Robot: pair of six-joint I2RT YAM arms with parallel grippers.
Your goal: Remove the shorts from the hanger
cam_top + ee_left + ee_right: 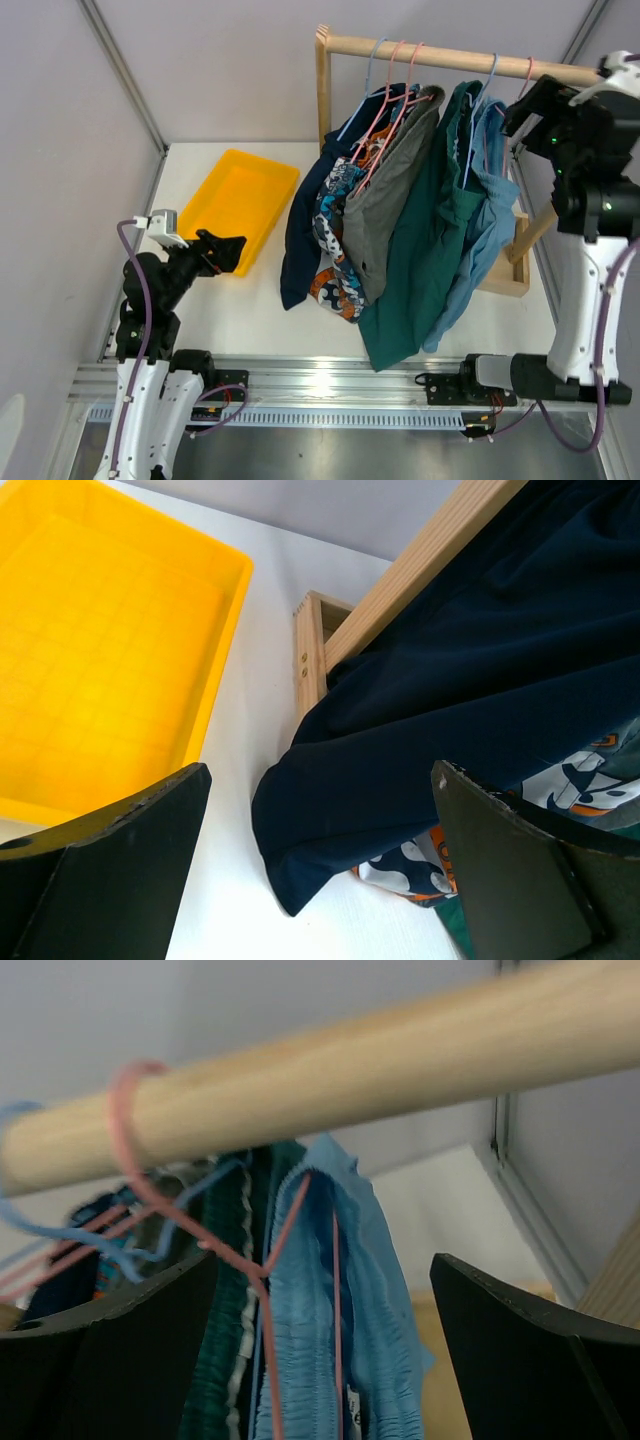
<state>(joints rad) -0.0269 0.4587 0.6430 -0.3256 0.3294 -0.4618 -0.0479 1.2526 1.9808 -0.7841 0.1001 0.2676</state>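
Note:
My right gripper lowers below the bar (450, 55) next, then shifts onto the pink hanger's near wire under its hook, bare of the light blue shorts.
Several shorts hang on wire hangers from a wooden rail (450, 55): navy (300, 230), patterned (335, 215), grey (385, 200), teal (425, 260) and light blue (490, 225). My right gripper (520, 110) is up at the rail's right end, open, facing the light blue shorts (310, 1350) on their pink hanger (150, 1195); nothing is between its fingers. My left gripper (228, 250) hovers low over the table left of the rack, open and empty. The hem of the navy shorts (400, 740) hangs just ahead of it, with the patterned pair (420, 865) behind.
A yellow tray (240, 200) lies on the white table at the back left, close beside my left gripper. The rack's wooden base frame (515, 270) and upright post (322, 85) stand on the table. Grey walls close in on both sides.

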